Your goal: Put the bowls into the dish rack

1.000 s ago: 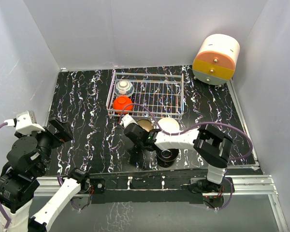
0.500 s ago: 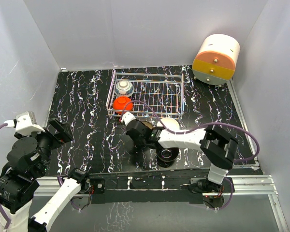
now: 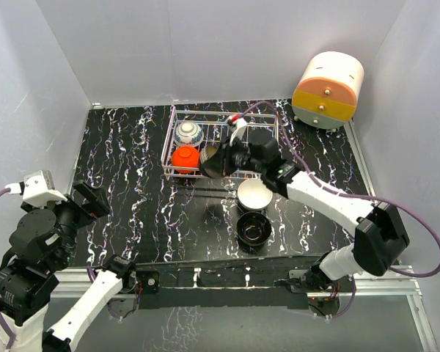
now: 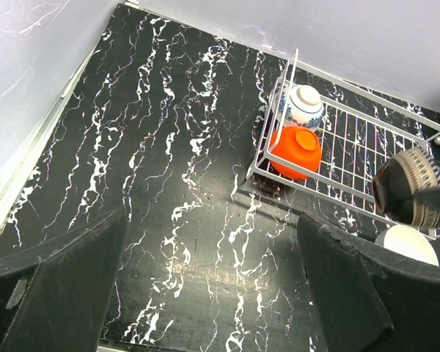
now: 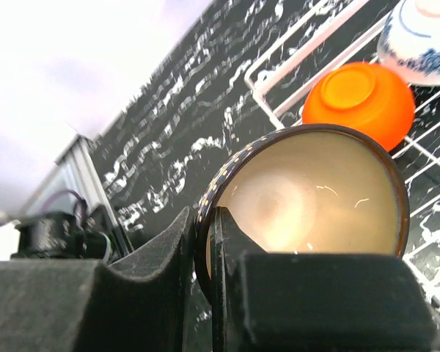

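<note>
The right gripper moves outward and down to the bare wires (image 5: 434,139) beside the blue-and-white bowl next, since they lie below and outward of the gripper.
My right gripper (image 3: 221,158) is shut on the rim of the tan-beige bowl (image 5: 315,198), which has a dark dotted outside, and holds it tilted on edge above the white wire dish rack (image 3: 260,144). It also shows in the top view (image 3: 210,160) and in the left wrist view (image 4: 405,193). In the rack's left end lie the blue-and-white bowl (image 3: 188,133) and the red bowl (image 3: 185,158), upside down. The white bowl (image 3: 254,193) and the black bowl (image 3: 253,229) sit on the table in front of the rack. My left gripper (image 4: 205,293) is open and empty, high over the table's left side.
A cream-and-orange round drawer unit (image 3: 328,89) stands at the back right corner. White walls close in the dark marbled table (image 3: 125,169) on three sides. The right arm's purple cable loops over the rack.
My right gripper has lifted the tan-beige bowl from the table in front of the rack and carried it up and back over the rack. The left arm has not moved.
</note>
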### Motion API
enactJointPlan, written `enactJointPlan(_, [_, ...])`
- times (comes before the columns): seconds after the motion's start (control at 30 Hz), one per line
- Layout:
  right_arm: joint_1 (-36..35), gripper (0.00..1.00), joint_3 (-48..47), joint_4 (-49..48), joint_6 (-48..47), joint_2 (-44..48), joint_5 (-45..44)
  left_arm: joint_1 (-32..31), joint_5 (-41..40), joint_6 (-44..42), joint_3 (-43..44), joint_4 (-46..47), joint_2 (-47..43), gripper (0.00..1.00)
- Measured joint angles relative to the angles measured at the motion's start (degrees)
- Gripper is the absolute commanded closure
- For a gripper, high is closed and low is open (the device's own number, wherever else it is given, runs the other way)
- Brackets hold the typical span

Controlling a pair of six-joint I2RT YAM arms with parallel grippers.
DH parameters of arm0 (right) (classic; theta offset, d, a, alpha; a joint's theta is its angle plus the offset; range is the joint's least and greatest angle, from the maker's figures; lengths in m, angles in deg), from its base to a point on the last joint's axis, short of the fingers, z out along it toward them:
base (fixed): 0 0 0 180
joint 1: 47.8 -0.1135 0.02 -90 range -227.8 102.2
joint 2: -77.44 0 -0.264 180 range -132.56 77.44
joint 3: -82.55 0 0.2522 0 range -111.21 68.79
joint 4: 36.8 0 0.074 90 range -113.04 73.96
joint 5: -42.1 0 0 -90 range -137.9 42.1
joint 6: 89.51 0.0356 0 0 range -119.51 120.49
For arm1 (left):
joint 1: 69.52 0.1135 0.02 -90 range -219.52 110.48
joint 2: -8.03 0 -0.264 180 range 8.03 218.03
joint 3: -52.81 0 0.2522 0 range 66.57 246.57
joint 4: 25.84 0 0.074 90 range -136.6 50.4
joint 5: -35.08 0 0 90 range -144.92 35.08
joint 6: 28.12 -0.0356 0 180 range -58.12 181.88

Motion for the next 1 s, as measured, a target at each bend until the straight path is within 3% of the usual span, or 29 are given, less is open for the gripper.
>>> enactJointPlan(0.17, [9.62, 0.92, -2.19, -10.08, 10.75, -5.97, 10.75, 0.00, 0.00, 0.00, 0.72, -0.42, -0.07, 0.03])
enactJointPlan(0.5, [18.80, 0.92, -11.19, -39.98, 39.19, -35.41, 22.34, 0.00, -1.09, -0.02, 5.60, -1.75, -0.13, 0.03])
enactJointPlan(0.67, [20.15, 0.92, -12.37, -43.58, 46.10, -41.77, 22.29, 0.00, -1.49, -0.04, 6.12, -2.25, -0.17, 0.03])
enactJointPlan(1.0, [20.24, 0.87, -12.52, -49.22, 52.87, -42.66, 20.48, 0.00, -1.51, -0.02, 6.12, -3.04, -0.52, 0.03])
